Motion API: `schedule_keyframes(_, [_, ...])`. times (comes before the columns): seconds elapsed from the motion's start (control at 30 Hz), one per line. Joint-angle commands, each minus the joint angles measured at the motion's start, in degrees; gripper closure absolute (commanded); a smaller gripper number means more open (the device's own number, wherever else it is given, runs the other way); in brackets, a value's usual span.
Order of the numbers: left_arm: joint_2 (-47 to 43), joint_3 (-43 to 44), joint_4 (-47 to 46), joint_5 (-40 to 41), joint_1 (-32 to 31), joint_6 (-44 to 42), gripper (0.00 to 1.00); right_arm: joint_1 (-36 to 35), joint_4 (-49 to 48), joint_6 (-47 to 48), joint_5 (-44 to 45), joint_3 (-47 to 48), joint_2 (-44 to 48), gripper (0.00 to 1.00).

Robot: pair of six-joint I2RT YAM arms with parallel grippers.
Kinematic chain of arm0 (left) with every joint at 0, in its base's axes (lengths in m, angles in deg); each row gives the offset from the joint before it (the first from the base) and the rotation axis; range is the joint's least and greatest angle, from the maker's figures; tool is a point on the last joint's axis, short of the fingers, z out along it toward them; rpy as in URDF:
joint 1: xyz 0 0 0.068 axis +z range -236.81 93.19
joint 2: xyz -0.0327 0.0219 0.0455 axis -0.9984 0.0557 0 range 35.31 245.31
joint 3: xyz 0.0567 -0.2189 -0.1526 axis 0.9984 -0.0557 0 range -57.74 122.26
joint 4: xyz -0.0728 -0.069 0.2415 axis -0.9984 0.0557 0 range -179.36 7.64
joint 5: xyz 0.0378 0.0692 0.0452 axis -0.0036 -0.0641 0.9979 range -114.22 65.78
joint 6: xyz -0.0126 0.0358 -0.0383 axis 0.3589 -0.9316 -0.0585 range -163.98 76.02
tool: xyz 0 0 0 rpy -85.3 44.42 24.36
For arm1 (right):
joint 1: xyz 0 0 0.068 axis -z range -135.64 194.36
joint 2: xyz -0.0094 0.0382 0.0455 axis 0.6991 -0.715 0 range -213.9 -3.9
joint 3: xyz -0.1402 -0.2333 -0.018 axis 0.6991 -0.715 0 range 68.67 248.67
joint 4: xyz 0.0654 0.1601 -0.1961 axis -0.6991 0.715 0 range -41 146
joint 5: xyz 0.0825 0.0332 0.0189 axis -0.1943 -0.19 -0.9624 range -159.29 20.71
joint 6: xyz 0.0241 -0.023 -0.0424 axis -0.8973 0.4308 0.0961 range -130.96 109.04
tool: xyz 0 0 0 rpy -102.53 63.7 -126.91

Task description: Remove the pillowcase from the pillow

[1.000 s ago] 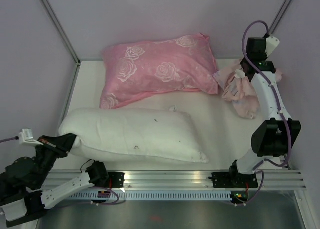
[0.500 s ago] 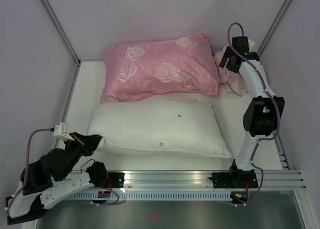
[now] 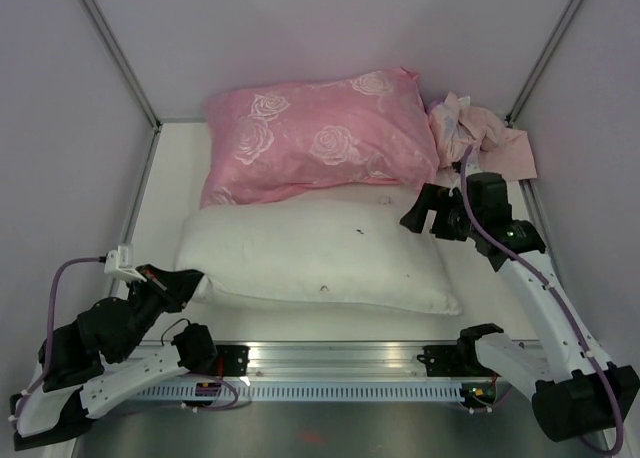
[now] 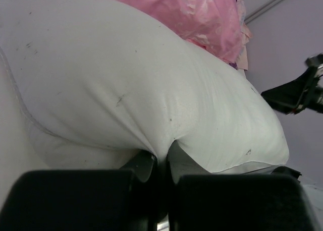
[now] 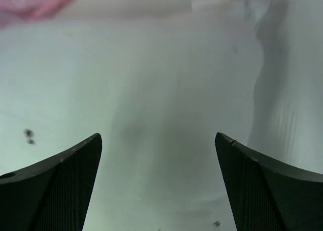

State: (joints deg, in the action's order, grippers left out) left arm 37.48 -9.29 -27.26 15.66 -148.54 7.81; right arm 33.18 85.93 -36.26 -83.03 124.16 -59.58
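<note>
My right gripper's open fingers come down slightly back onto the white pillow's loose end below next, opposite my left gripper's hold, and close.
The plain white pillow lies bare across the middle of the table. My left gripper is shut on its near left corner; in the left wrist view the pillow bunches into a fold between the closed left gripper. The pale pink pillowcase lies crumpled in the back right corner, off the pillow and apart from both grippers. My right gripper hovers open over the pillow's far right corner. The right wrist view shows the right gripper with jaws wide apart, nothing between them and only the pillow below.
A pink rose-patterned pillow lies along the back, touching the white pillow's far edge and the pillowcase. Walls enclose the left, back and right sides. A metal rail runs along the near edge.
My right gripper has opened, let go of the pillowcase in the back right corner and swung down toward the pillow's right end. The left arm earlier shifted the pillow to the right, then stayed still.
</note>
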Motion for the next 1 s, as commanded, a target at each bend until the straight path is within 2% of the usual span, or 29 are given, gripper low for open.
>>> schedule_keyframes(0.0, [-0.59, 3.58, -4.45, 0.73, 0.04, -0.46, 0.98, -3.75, 1.83, -0.54, -7.98, -6.52, 1.09, 0.02])
schedule_keyframes(0.1, [-0.68, 4.20, -4.54, 0.55, 0.04, -0.55, 0.98, -7.36, 1.92, -2.03, -7.44, -9.07, 3.03, 0.02])
schedule_keyframes(0.23, [-0.16, 3.76, -6.20, -0.67, 0.04, -0.55, 0.98, -10.52, -3.50, -4.58, -13.49, -13.89, 2.68, 0.02])
schedule_keyframes(0.3, [0.28, 3.59, -6.82, -2.08, 0.04, -0.81, 0.98, -12.54, -7.37, -8.25, -16.13, -16.10, 2.68, 0.11])
schedule_keyframes(0.33, [0.63, 3.59, -6.91, -2.52, 0.04, -0.90, 0.98, -13.51, -12.01, -9.75, -17.36, -18.55, 2.68, 0.26])
schedule_keyframes(0.37, [1.59, 3.59, -6.91, -3.22, 0.04, -0.90, 0.98, -13.78, -13.97, -10.73, -18.94, -19.53, 2.51, 0.32])
schedule_keyframes(0.4, [2.04, 3.67, -6.91, -3.58, 0.04, -0.90, 0.98, -13.96, -15.38, -11.43, -18.96, -20.23, 2.42, 0.42])
schedule_keyframes(0.43, [2.48, 3.76, -7.09, -4.36, 0.04, -0.99, 0.98, -14.04, -17.40, -12.74, -18.70, -21.28, 2.59, 0.63])
schedule_keyframes(0.53, [4.41, 4.29, -8.66, -6.82, 0.04, -1.95, 0.98, -14.04, -17.07, -13.28, -15.45, -21.03, 4.69, 1.00])
schedule_keyframes(0.67, [8.80, 5.34, -12.69, -12.53, 0.04, -5.81, 0.98, -14.04, -9.09, -11.18, -8.25, -14.99, 9.35, 1.00])
schedule_keyframes(0.77, [14.16, 6.66, -18.06, -19.56, 0.04, -9.77, 0.98, -14.04, 0.40, -9.95, -1.22, -4.45, 13.13, 1.00])
schedule_keyframes(0.9, [25.75, 11.56, -27.53, -26.33, 0.04, -13.29, 0.98, -14.04, 9.71, -10.12, 5.55, 11.18, 16.83, 1.00])
schedule_keyframes(0.97, [34.01, 13.42, -31.59, -30.46, 0.04, -15.65, 0.98, -14.04, 11.75, -9.60, 9.24, 14.38, 17.45, 1.00])
